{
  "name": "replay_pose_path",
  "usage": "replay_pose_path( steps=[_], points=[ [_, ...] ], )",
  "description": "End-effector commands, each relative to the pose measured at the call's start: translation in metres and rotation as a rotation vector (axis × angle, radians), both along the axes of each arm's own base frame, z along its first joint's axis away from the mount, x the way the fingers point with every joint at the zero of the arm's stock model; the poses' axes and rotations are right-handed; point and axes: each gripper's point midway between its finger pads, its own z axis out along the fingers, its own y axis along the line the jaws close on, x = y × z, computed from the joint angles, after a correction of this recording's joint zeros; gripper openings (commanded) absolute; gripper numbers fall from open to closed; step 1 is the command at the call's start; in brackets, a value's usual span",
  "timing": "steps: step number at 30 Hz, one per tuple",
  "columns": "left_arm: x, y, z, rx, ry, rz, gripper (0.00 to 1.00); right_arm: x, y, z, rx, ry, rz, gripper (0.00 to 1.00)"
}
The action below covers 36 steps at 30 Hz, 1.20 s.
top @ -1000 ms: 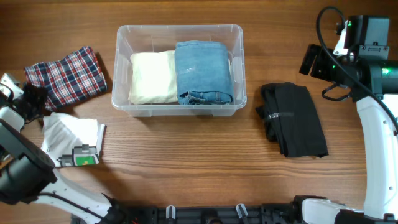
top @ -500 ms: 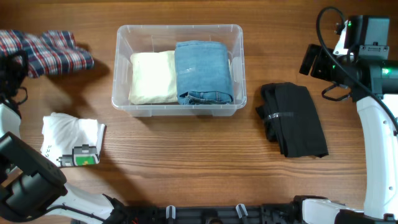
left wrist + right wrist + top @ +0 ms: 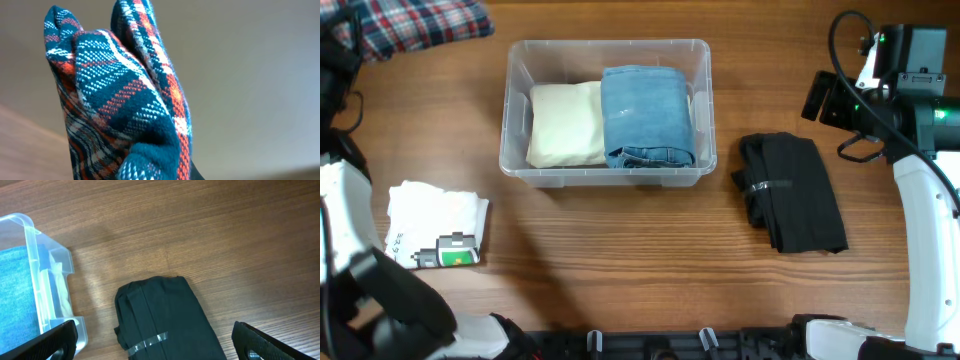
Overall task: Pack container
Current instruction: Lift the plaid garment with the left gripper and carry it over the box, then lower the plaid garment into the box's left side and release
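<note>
My left gripper has its plaid cloth (image 3: pixel 420 22) still outside the container. Next I will move my left gripper to the right in the overhead view, then down onto the cream folded cloth (image 3: pixel 564 124).
The clear plastic container (image 3: pixel 515 110) stands at the table's middle back. A cream folded cloth (image 3: pixel 564 124) and folded blue jeans (image 3: pixel 647 115) lie inside it. My left gripper (image 3: pixel 342 45) is at the far back left, shut on a red, blue and white plaid cloth (image 3: pixel 420 22) that it holds up in the air; the cloth fills the left wrist view (image 3: pixel 120 110). My right gripper (image 3: pixel 155 347) is open and empty, high above a folded black garment (image 3: pixel 790 190) bound with clear tape (image 3: pixel 145 344). The container's corner shows in the right wrist view (image 3: pixel 50 280).
A folded white garment with a green and grey print (image 3: pixel 435 225) lies at the front left. The black garment lies right of the container, with bare wood between them.
My left gripper has lifted the plaid cloth off the table and carried it up and to the back left corner. The right arm has not moved.
</note>
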Motion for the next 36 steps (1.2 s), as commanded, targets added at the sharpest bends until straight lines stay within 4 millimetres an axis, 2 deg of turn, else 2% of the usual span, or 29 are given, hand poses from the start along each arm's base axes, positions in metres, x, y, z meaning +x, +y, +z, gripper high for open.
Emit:
replay_pose_path(
  steps=[1, 3, 4, 5, 8, 12, 15, 18, 20, 23, 25, 32, 36],
  points=[
    [-0.016, -0.064, 0.051, 0.012, -0.065, -0.130, 0.04, 0.000, -0.004, -0.004, -0.020, 0.015, -0.003, 1.00],
    [-0.010, -0.090, 0.038, -0.052, 0.027, -0.151, 0.04, 0.000, -0.004, -0.004, -0.020, 0.015, -0.003, 1.00],
    [-0.006, -0.096, 0.028, -0.082, 0.077, -0.142, 0.04, 0.000, -0.004, -0.004, -0.020, 0.015, -0.003, 1.00],
    [0.001, -0.108, 0.001, -0.141, 0.199, -0.113, 0.04, 0.000, -0.004, -0.004, -0.020, 0.015, -0.003, 1.00],
    [0.009, -0.132, -0.034, -0.131, 0.332, -0.058, 0.04, 0.000, -0.004, -0.004, -0.020, 0.015, -0.003, 1.00],
    [0.015, -0.172, -0.051, -0.067, 0.397, 0.028, 0.04, 0.000, -0.004, -0.004, -0.020, 0.015, -0.003, 1.00],
    [0.014, -0.189, -0.061, -0.062, 0.439, 0.146, 0.04, 0.000, -0.004, -0.004, -0.020, 0.015, -0.003, 1.00],
    [0.005, -0.189, -0.078, -0.100, 0.501, 0.370, 0.04, 0.000, -0.004, -0.004, -0.020, 0.015, -0.003, 1.00],
    [-0.001, -0.191, -0.079, -0.089, 0.490, 0.465, 0.04, 0.000, -0.004, -0.004, -0.020, 0.015, -0.003, 1.00],
    [-0.004, -0.203, -0.076, -0.070, 0.474, 0.482, 0.04, 0.000, -0.004, -0.004, -0.020, 0.015, -0.003, 1.00],
    [-0.005, -0.203, -0.080, -0.083, 0.481, 0.485, 0.04, 0.000, -0.004, -0.004, -0.020, 0.015, -0.003, 1.00],
    [-0.011, -0.189, -0.097, -0.086, 0.498, 0.568, 0.04, 0.000, -0.004, -0.004, -0.020, 0.015, -0.003, 1.00],
    [-0.014, -0.183, -0.117, -0.063, 0.507, 0.614, 0.04, 0.000, -0.004, -0.004, -0.020, 0.015, -0.003, 1.00]
  ],
)
